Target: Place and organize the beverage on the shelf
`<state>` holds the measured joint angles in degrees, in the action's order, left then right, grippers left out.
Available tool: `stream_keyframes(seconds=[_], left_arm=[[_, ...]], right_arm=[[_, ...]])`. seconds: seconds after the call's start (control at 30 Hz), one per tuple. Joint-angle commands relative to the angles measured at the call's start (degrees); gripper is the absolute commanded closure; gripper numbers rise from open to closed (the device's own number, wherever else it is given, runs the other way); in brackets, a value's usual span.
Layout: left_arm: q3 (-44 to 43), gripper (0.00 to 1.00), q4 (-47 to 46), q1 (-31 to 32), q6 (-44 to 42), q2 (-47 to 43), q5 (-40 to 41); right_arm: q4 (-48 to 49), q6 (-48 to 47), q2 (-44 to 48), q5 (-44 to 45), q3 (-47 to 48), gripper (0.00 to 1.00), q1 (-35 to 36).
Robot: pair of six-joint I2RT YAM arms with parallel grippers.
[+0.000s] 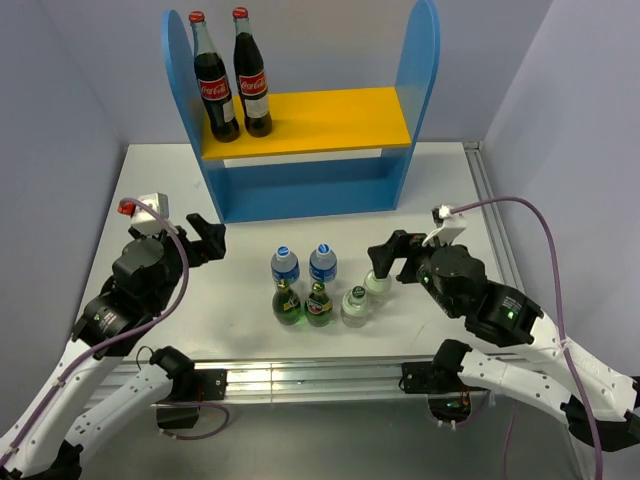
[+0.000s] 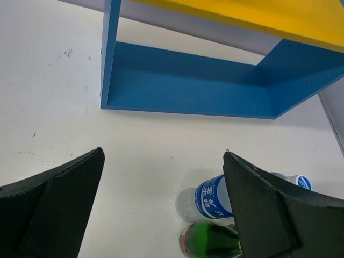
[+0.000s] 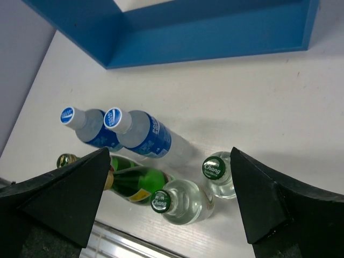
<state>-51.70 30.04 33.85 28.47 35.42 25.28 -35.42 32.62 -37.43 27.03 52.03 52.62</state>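
Observation:
The right gripper brings its open fingers across and down, to the left in the top view, around the closer water bottle's cap next.
Six small bottles stand grouped on the table's near middle: two blue-capped water bottles (image 1: 286, 266) (image 1: 323, 262), two green glass ones (image 1: 288, 302) (image 1: 319, 304), and two clear ones (image 1: 356, 305) (image 1: 377, 284). The blue shelf (image 1: 418, 80) with a yellow upper board (image 1: 330, 118) stands at the back. My left gripper (image 1: 210, 238) is open and empty, left of the bottles. My right gripper (image 1: 385, 257) is open, just above and right of the clear bottles (image 3: 179, 200) (image 3: 220, 173). The left wrist view shows a water bottle (image 2: 207, 196) and a green bottle (image 2: 207, 241) partly behind my right finger.
Two tall red-capped cola bottles (image 1: 214, 85) (image 1: 251, 80) stand on the left of the yellow board. The shelf's blue base (image 2: 188, 86) is open-fronted. A metal rail (image 1: 300, 378) runs along the table's near edge. Grey walls close in both sides.

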Motion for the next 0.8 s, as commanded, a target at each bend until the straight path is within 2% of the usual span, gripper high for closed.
stream_keyframes(seconds=[0.0,0.13,0.23,0.5,0.77], left_arm=[[0.11,0.01,-2.01,0.26,-2.01,0.09,-1.89],[0.2,0.02,-2.09,0.26,-2.36,0.7,-3.13],[0.2,0.04,-2.09,0.26,-2.54,1.06,-3.22],[0.11,0.07,-1.66,0.26,-2.89,0.97,-2.08],[0.2,0.08,-1.65,0.26,-3.07,1.23,-1.81]], right_arm=[[0.7,1.57,0.51,6.02,-1.14,0.0,1.69],[2.72,0.87,1.39,4.45,-3.33,0.0,2.75],[6.32,-0.1,-0.35,0.05,-4.57,0.0,2.93],[17.39,-1.59,-13.19,-3.12,-3.96,0.0,4.51],[22.85,-3.35,-22.15,-3.12,0.08,0.0,4.6]])
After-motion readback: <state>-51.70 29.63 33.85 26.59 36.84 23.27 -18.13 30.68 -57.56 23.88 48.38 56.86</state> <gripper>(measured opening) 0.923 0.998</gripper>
